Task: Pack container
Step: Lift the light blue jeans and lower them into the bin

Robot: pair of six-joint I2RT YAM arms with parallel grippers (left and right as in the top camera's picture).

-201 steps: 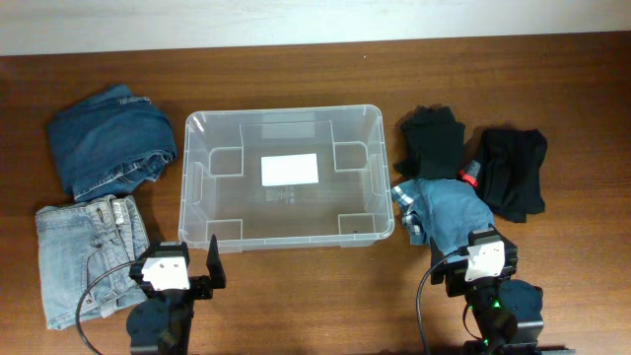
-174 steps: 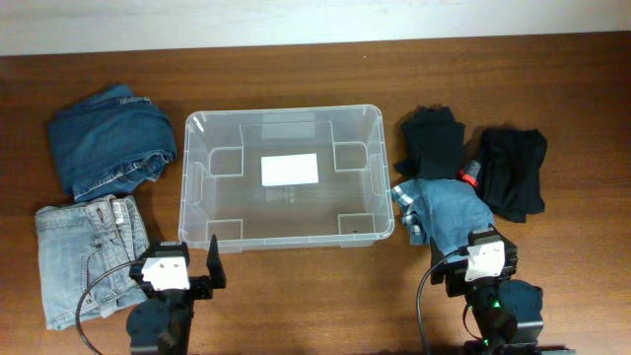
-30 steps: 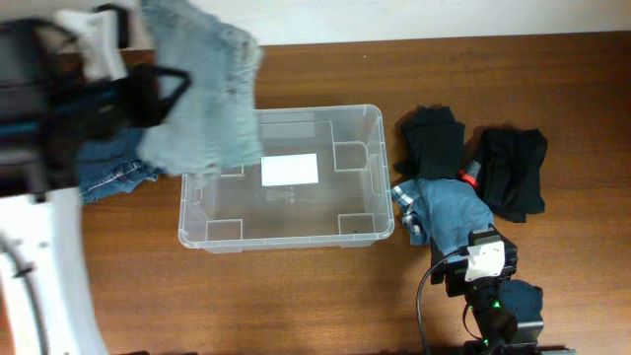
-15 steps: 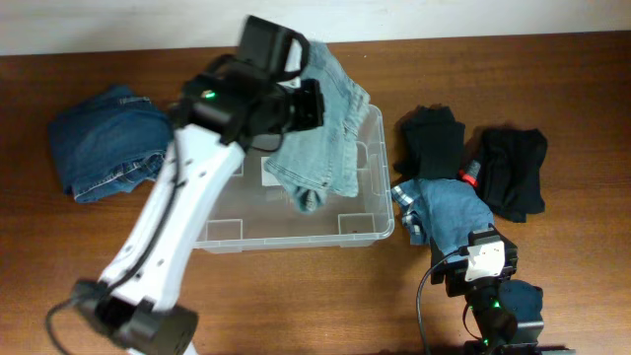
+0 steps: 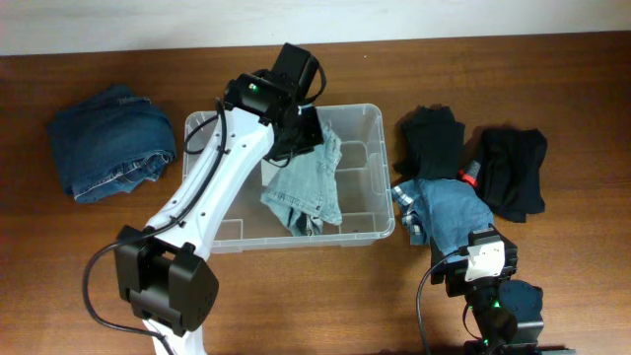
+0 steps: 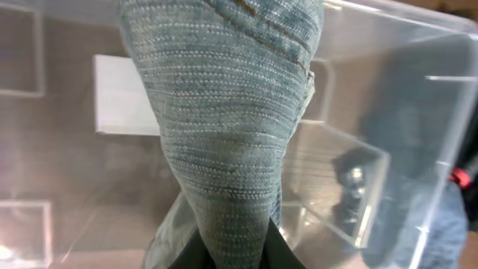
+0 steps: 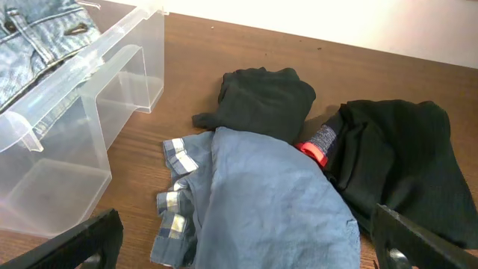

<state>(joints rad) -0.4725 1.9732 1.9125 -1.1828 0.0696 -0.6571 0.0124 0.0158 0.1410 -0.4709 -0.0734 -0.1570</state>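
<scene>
The left gripper lowers the light jeans at a slant toward the container's bottom (image 5: 250, 205) (image 6: 112, 179) next and releases their fold there, since their lower end already rests inside the container's sides.
The clear plastic container (image 5: 229, 219) stands in the middle of the table, a white label (image 6: 123, 104) on its base. Over its back right part my left gripper (image 5: 304, 130) is shut on a pair of light blue jeans (image 5: 308, 182), which hang down into the container with their lower end on the base. In the left wrist view the jeans (image 6: 231, 134) fill the centre, pinched between the dark fingers at the bottom edge of my left gripper (image 6: 233, 258). My right gripper (image 7: 254, 250) stands open low at the front right, just short of a blue garment (image 7: 261, 202).
Folded dark blue jeans (image 5: 108, 148) lie left of the container. Right of it sit two black garments (image 5: 432, 138) (image 5: 515, 170), a small red item (image 5: 469, 176) and the blue garment (image 5: 449, 212). The container's right wall (image 7: 112, 71) is near my right gripper.
My left arm has swung the light jeans from the table at the container's front left up and over, so they now hang inside it. The right arm has not moved.
</scene>
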